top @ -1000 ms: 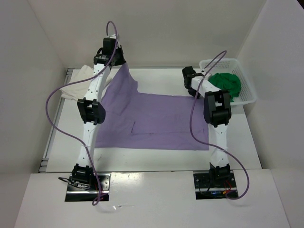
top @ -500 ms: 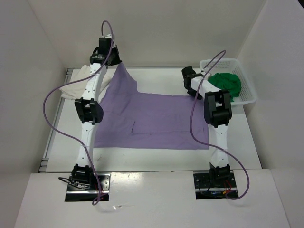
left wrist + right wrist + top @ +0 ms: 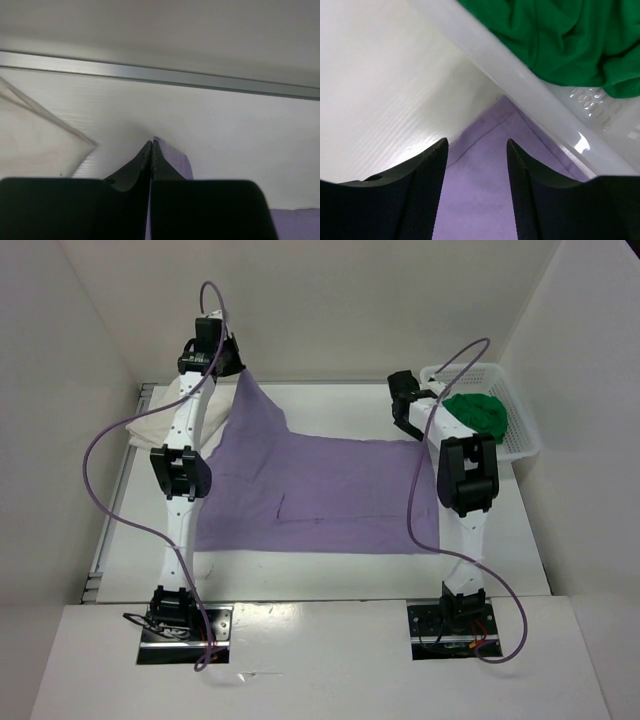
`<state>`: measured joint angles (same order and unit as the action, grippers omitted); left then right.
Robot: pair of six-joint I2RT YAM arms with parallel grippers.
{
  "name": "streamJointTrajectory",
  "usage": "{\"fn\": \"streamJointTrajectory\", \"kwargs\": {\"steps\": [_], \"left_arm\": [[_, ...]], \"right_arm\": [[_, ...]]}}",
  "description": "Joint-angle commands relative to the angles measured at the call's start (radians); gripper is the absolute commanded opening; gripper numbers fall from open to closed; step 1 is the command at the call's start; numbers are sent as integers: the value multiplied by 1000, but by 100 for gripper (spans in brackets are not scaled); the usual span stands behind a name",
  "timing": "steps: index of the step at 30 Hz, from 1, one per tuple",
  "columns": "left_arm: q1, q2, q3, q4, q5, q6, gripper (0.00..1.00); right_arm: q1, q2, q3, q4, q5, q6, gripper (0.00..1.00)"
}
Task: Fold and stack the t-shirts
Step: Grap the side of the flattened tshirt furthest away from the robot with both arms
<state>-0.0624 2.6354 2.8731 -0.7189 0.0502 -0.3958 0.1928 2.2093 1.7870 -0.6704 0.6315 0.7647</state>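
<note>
The side of the basket crowds the gripper's fingers. I will next move my right gripper away from the basket (image 3: 520, 445) and down onto the purple shirt's far edge at the shirt's corner.
A purple t-shirt (image 3: 310, 490) lies spread on the white table, its far left corner pulled up. My left gripper (image 3: 232, 365) is shut on that corner; in the left wrist view a purple tip (image 3: 172, 160) shows beside the closed fingers (image 3: 151, 150). My right gripper (image 3: 405, 412) is open above the shirt's far right corner (image 3: 490, 170), next to the basket, holding nothing. A green t-shirt (image 3: 478, 412) lies crumpled in the white basket (image 3: 520, 445); it also shows in the right wrist view (image 3: 565, 35). A folded white t-shirt (image 3: 158, 420) lies at the far left.
The basket wall (image 3: 520, 85) runs right beside my right gripper. A metal rail (image 3: 160, 75) marks the table's far edge. White walls enclose the table on three sides. The white shirt (image 3: 35, 145) lies left of my left gripper.
My left gripper has moved to the left, drawing the purple corner with it. My right gripper has shifted slightly right toward the basket.
</note>
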Motion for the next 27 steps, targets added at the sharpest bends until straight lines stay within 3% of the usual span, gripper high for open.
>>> {"fn": "streamJointTrajectory", "kwargs": {"steps": [1,4,20,21,24,27], "left_arm": [[18,-78,-12,29,14,6,0],[18,-78,-12,38,25,-3,0],[27,-48,-12,56,77,-23,0],[18,-48,-12,56,77,-23,0],[18,-48,-12,56,77,-23,0],[18,-57,-12,56,77,-23,0]], "right_arm": [[10,-117,-32,78,10,16,58],[10,-25,31,-13,10,16,58],[-9,161,133,-98,-58,58,58],[-9,161,134,-98,-58,58,55],[-9,190,172,-120,-76,58,32],[-9,172,137,-120,-85,48,18]]}}
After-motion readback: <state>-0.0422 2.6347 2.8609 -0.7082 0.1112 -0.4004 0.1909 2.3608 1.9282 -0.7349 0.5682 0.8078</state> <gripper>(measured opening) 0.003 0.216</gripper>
